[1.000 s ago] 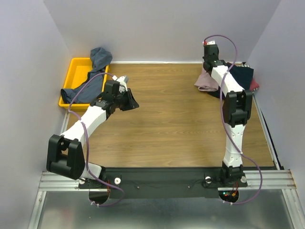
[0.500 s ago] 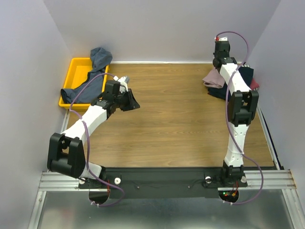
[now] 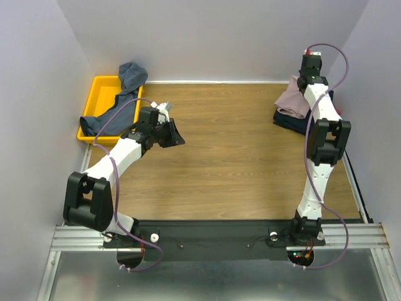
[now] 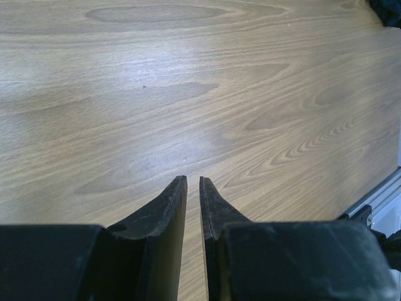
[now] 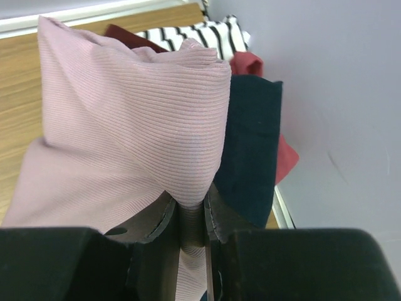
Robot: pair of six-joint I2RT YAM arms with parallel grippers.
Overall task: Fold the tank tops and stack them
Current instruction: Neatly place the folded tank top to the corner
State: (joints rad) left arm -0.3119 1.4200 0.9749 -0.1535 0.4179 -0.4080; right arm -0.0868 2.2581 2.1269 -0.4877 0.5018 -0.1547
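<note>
The pink top still hangs over the stack. I will lower my right gripper toward the dark navy top (image 3: pixel 292 121) (image 5: pixel 249 144) below it and release the pink top there.
My right gripper (image 5: pixel 191 204) is shut on the folded dusty pink tank top (image 5: pixel 125 119) and holds it over the stack at the far right. The pink top shows in the top view (image 3: pixel 292 100) above the dark navy top (image 3: pixel 294 120). In the right wrist view the navy top (image 5: pixel 250 150) lies under it, with a red one (image 5: pixel 285 157) below. A slate blue-grey tank top (image 3: pixel 119 106) hangs over the yellow tray (image 3: pixel 100 94) at the far left. My left gripper (image 4: pixel 193 182) is partly open and empty above the bare wood, left of centre (image 3: pixel 170 133).
A black-and-white striped garment (image 5: pixel 200 32) lies at the back of the right stack. The side wall (image 5: pixel 338 94) stands close to the stack's right. A metal rail (image 3: pixel 354 182) runs along the table's right edge.
My right gripper has carried the pink tank top to the right and back, from beside the stack to above it. The left arm has barely moved.
</note>
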